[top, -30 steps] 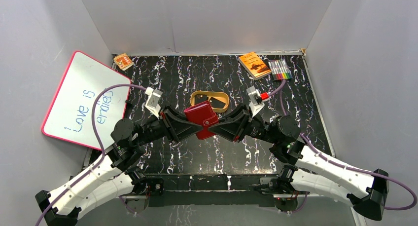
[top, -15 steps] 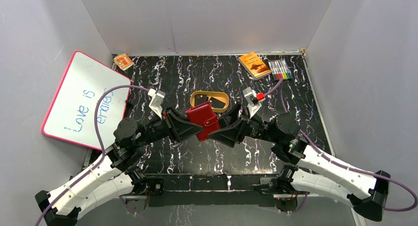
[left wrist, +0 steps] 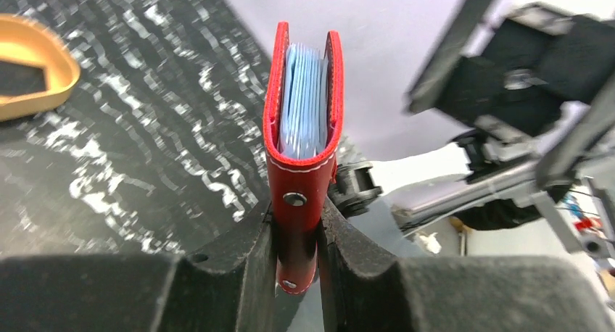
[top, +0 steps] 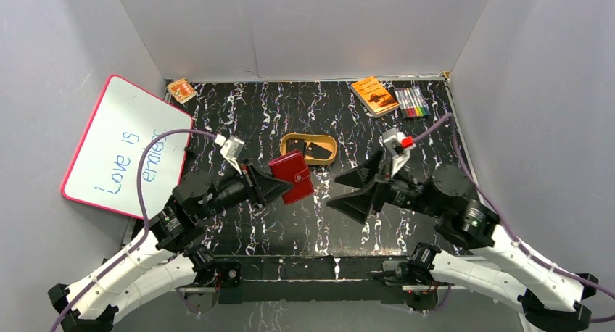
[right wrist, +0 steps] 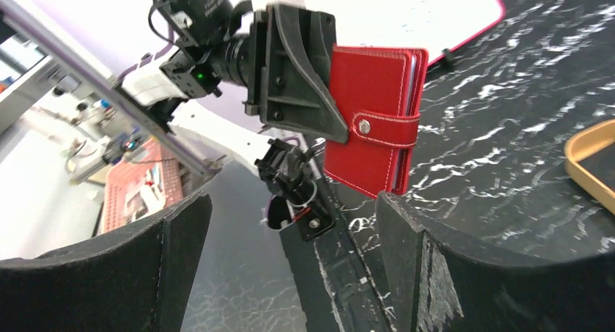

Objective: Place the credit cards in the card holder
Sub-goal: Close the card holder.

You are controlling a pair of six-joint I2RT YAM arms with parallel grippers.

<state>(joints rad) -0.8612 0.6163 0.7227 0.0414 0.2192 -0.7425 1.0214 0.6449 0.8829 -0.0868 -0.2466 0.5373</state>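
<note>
I need to tilt my left gripper downward, lower the card holder and let go of it, because bare tabletop on the near side of the tan oval dish is below.
The red card holder point(top: 291, 175) hangs above the table, and my left gripper point(top: 267, 183) is shut on its lower end. In the left wrist view the card holder point(left wrist: 303, 122) stands upright between the jaws, with grey-blue pockets showing between its covers. The right wrist view shows the card holder point(right wrist: 373, 125) with its snap tab fastened across the edge. My right gripper point(top: 347, 191) stands wide open to the right of it, apart from it and holding nothing point(right wrist: 290, 205). Black credit cards point(top: 316, 152) lie in the tan oval dish point(top: 290, 139).
A whiteboard point(top: 123, 147) leans at the left wall. An orange booklet point(top: 374, 94) and a pack of markers point(top: 411, 101) lie at the back right. A small orange box point(top: 180, 90) sits at the back left. Grey walls enclose the table.
My right gripper has let go of the card holder, opened wide and drawn back to the right. The left gripper keeps its hold and has shifted the card holder slightly left.
</note>
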